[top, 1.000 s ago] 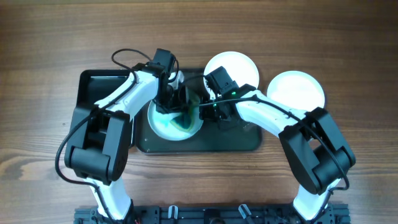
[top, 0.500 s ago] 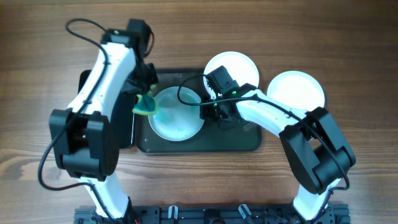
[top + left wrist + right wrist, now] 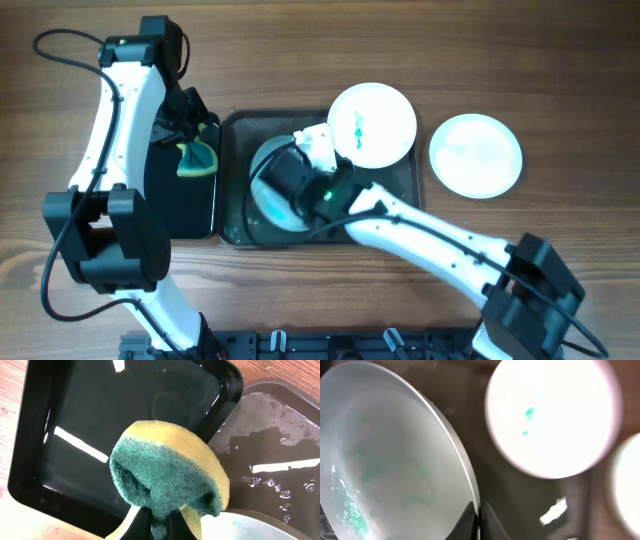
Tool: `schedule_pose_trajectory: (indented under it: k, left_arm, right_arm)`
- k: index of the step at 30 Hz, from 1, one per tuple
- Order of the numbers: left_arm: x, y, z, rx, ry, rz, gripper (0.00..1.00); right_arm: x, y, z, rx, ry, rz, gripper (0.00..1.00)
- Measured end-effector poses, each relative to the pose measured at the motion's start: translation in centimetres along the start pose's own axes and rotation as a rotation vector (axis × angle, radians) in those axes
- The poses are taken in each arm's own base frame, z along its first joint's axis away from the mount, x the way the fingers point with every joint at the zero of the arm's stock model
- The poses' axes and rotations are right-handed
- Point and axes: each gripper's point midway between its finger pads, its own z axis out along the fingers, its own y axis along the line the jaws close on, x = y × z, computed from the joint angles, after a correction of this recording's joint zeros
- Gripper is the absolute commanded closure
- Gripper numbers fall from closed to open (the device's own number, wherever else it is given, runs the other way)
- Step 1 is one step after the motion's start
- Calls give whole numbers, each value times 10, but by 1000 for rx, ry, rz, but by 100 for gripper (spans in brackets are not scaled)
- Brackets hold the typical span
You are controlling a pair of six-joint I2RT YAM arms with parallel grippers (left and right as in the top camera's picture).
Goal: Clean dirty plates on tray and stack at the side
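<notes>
My right gripper lifts the pale blue plate [image 3: 264, 200] off the tray next, then lowers it onto the second white plate, since that plate already lies aside.
The pale blue plate [image 3: 264, 200] lies in the left half of the dark grey-green tray [image 3: 395, 228], faint teal streaks on it [image 3: 385, 460]. My right gripper [image 3: 292, 178] is shut on its rim [image 3: 477, 516], and the plate looks tilted. A white plate [image 3: 372, 124] with a small teal smear [image 3: 550, 415] rests at the tray's back right. A second white plate [image 3: 476, 155] lies on the table to the right. My left gripper [image 3: 195, 150] is shut on a green and yellow sponge [image 3: 167, 477], held over the small black tray [image 3: 180, 205].
The small black tray [image 3: 100, 425] sits directly left of the dark tray [image 3: 280, 435], rims touching. The dark tray's floor is wet. The second white plate shows at the right edge of the right wrist view [image 3: 627, 485]. Bare wood lies all round.
My left arm lifted the sponge off the pale blue plate and swung left over the black tray. My right arm rose, its jaws now on the blue plate's rim.
</notes>
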Motion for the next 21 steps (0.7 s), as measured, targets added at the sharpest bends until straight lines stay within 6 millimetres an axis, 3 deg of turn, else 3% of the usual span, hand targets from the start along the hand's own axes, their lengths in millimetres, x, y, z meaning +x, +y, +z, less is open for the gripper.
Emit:
schedule_pose_trajectory:
  k: [3,5,12,14,21]
  left_arm:
    - [0,0,0,0,0,0,96]
    - [0,0,0,0,0,0,96]
    - [0,0,0,0,0,0,96]
    - [0,0,0,0,0,0,96]
    - [0,0,0,0,0,0,96]
  right_arm:
    - [-10,-10,-14,110,-101,-53,96]
    - [-27,-16,-39,238,-249,-120,96]
    - [-58,-26,-91,495,-499,-221,96]
    - [-63,-27,-101,542,-535,-237,96]
    - [-68,-32,-108,601,-555,-255,96]
